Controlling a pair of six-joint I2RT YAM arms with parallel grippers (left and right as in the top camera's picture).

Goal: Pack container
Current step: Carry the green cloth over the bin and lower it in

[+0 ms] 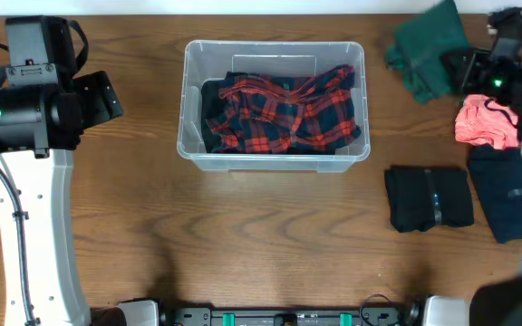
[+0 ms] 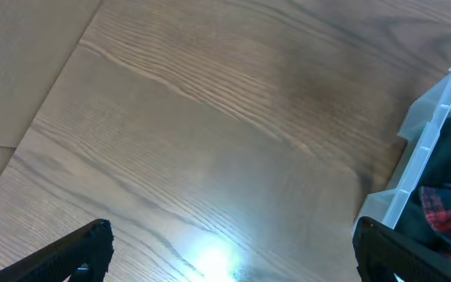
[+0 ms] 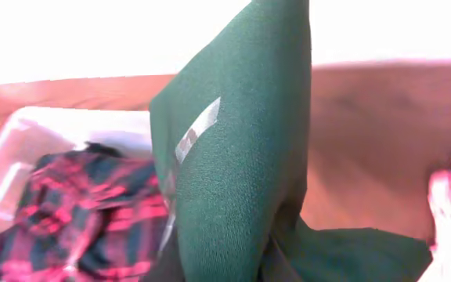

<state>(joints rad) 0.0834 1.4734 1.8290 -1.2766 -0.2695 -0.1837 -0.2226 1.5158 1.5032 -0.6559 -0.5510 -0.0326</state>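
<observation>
Next, my right gripper will swing to the left in the overhead view, over the container's far corner [image 1: 216,67] [image 3: 44,135] by my left gripper, and release, since that corner shows bare.
The clear container [image 1: 275,161] stands at the table's back centre with a red and dark plaid cloth [image 1: 284,113] bunched inside. To its right, my right gripper [image 1: 463,68] is shut on a dark green garment [image 1: 429,50] and holds it up off the table. In the right wrist view the green garment [image 3: 241,157] hangs in front and hides the fingers, with the container [image 3: 22,133] and plaid cloth [image 3: 92,211] behind at left. My left gripper [image 2: 233,254] is open over bare wood just left of the container [image 2: 429,133], with nothing between its fingers [image 2: 84,247].
A pink garment [image 1: 486,125] lies at the right edge. In front of it lie a folded black garment [image 1: 429,197] and a dark navy one [image 1: 501,195]. The left arm's white body [image 1: 25,199] runs down the left side.
</observation>
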